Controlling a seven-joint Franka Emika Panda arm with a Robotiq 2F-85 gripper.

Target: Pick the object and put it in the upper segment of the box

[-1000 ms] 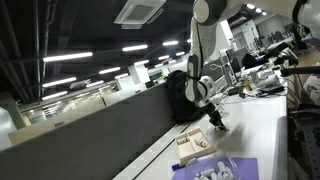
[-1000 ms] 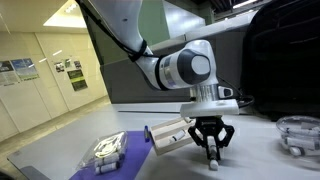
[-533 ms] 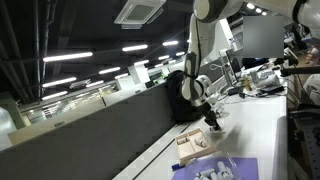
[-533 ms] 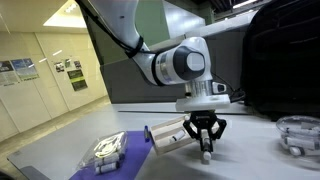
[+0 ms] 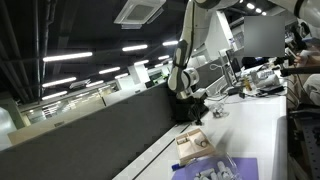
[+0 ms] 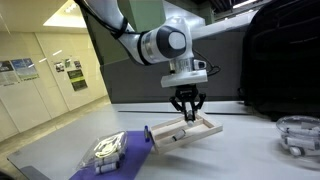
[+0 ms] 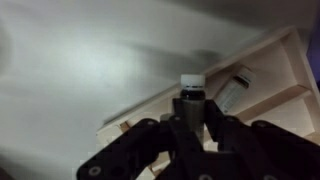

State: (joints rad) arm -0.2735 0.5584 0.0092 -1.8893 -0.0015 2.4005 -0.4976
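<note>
I will move my gripper down to the right in the wrist view next and then release it, because the empty section of the box beside the second bottle [image 7: 290, 118] is below my gripper on that side.
My gripper [image 6: 187, 106] hangs above the light-wood box [image 6: 175, 134], shut on a small dark bottle with a white cap [image 7: 190, 95]. In the wrist view my gripper [image 7: 190, 128] holds the bottle over the box's edge [image 7: 150, 105]. A second small bottle with a white cap [image 7: 232, 87] lies inside one compartment of the box. In an exterior view my gripper [image 5: 193, 107] is raised above the box [image 5: 193, 146] on the white table.
A purple-blue flat sheet [image 6: 116, 154] with white pieces [image 6: 106, 150] lies beside the box; it also shows in an exterior view [image 5: 222, 168]. A clear container [image 6: 298, 133] stands at the table's far side. A black backpack [image 5: 181, 100] sits behind the arm.
My gripper has lifted off the table with the bottle and moved sideways toward the box; it now hangs over the box instead of beside it.
</note>
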